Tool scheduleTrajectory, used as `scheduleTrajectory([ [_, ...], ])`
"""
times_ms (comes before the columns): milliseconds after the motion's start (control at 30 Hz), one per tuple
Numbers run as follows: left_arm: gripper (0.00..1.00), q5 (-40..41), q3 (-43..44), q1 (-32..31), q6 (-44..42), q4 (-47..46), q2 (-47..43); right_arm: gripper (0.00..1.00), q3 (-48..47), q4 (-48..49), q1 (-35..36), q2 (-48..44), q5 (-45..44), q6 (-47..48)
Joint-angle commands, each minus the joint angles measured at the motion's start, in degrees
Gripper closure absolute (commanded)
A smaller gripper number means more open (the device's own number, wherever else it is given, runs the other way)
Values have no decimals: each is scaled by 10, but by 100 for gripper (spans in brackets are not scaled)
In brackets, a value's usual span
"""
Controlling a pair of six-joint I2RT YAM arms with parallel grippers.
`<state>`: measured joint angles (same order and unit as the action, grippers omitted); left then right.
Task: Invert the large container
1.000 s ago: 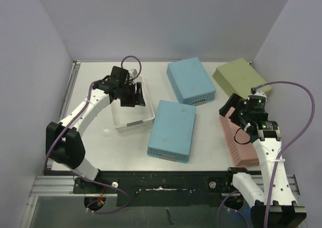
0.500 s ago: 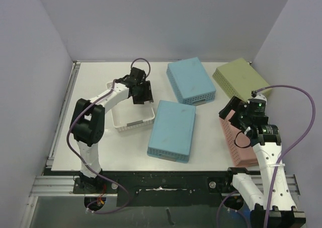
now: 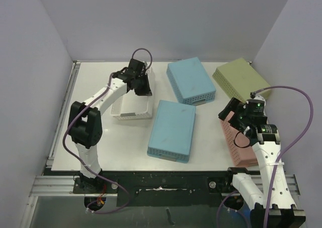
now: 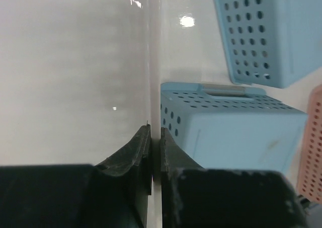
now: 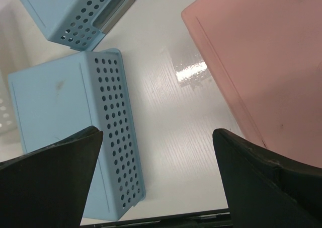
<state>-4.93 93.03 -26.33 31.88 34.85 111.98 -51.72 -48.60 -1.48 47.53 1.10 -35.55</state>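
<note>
My left gripper holds the white basket, and the basket's open side faces up. So next my left gripper needs to swing up, then down to the left in the top view, and let go over bare tabletop.
The large container (image 3: 130, 106) is a white open-topped basket at the left of the table, tipped with its right long side raised. My left gripper (image 3: 143, 87) is shut on that side's thin wall (image 4: 155, 87), one finger inside and one outside. In the left wrist view the basket's smooth inner side (image 4: 75, 77) fills the left half. My right gripper (image 3: 232, 112) hangs open over bare table (image 5: 171, 112), between a blue container (image 5: 55, 117) and a pink one (image 5: 266, 52), with nothing between its fingers.
Several other containers lie bottom up: a blue one (image 3: 172, 130) just right of the white basket, a second blue one (image 3: 191, 79) behind it, a green one (image 3: 242, 77) at the back right, a pink one (image 3: 241, 142) at the right edge. Walls enclose the table.
My left gripper has closed onto the white basket's right wall and moved back and up, tipping that side off the table. The right arm has barely moved.
</note>
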Motion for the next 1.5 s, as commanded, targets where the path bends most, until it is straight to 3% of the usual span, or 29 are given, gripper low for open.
scheduleTrajectory([
  [0,100,-108,47,21,-4,-33,-93,2,-2,23,0,6,8,1],
  [133,100,-256,-1,68,59,-148,-145,2,-3,26,0,13,13,0],
  [200,100,-368,-59,101,126,-262,-170,3,-4,28,0,15,13,0],
  [300,100,-456,-155,148,255,-437,-186,2,-4,27,0,12,11,1],
  [467,100,-522,-278,210,496,-759,-181,2,-2,24,0,8,9,1],
  [533,100,-538,-319,225,613,-944,-157,2,-1,25,0,9,10,0],
  [600,100,-540,-350,234,719,-1058,-128,2,-3,24,0,9,10,0],
  [667,100,-540,-366,237,768,-1166,-102,2,-4,27,0,11,11,0],
  [767,100,-538,-389,240,810,-1203,-85,2,-6,27,0,15,13,-1],
  [967,100,-563,-444,274,764,-1176,-74,2,-5,27,1,13,10,-1],
  [1067,100,-581,-481,309,773,-1209,-55,2,-2,27,1,13,10,-1],
  [1200,86,-601,-530,375,845,-1332,-21,2,2,26,1,10,8,-1],
  [1267,67,-612,-547,414,878,-1376,-15,2,3,24,1,9,4,0],
  [1400,42,-612,-579,469,825,-1312,-40,2,4,24,0,10,2,0],
  [1467,37,-611,-586,483,766,-1234,-61,2,2,24,1,11,3,0],
])
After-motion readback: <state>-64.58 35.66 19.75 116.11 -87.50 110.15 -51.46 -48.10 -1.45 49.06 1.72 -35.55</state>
